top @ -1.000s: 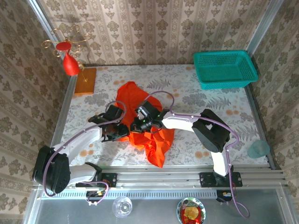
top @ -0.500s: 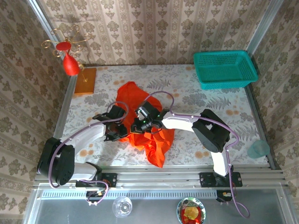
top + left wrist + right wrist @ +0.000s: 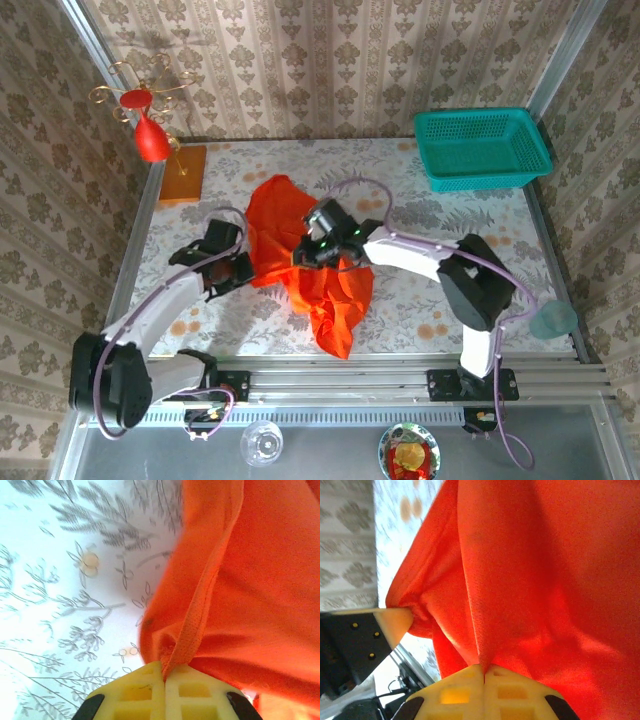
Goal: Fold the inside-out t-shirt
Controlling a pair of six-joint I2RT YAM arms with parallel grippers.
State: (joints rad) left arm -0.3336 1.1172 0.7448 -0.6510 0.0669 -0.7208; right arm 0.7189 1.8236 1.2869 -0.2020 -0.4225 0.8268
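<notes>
The open floral tabletop lies outward, toward the teal basket, so my right gripper next needs to pull the fold that way, stretching the bunched cloth, and release it.
The inside-out t-shirt point(image 3: 315, 275), bright orange-red cloth, lies bunched in the middle of the table. My left gripper point(image 3: 243, 266) is shut on a hem at the shirt's left edge; in the left wrist view the seamed hem point(image 3: 200, 625) runs up out of the closed yellow pads point(image 3: 137, 687). My right gripper point(image 3: 310, 252) is shut on a fold near the shirt's centre, and in the right wrist view the cloth point(image 3: 530, 570) rises from the closed pads point(image 3: 517, 692). The left gripper's yellow fingertip point(image 3: 395, 622) shows at that view's left, pinching the same shirt.
A teal basket point(image 3: 482, 148) stands at the back right. A flat orange board point(image 3: 183, 174) and a red teardrop ornament point(image 3: 151, 139) on a gold wire stand sit at the back left. A pale cup point(image 3: 552, 320) is at the right rail. Floral tabletop point(image 3: 440, 300) lies open right of the shirt.
My left gripper closed on the shirt's left hem and moved left, pulling the cloth out. My right gripper, still shut on the shirt, shifted up and slightly right, spreading the cloth.
</notes>
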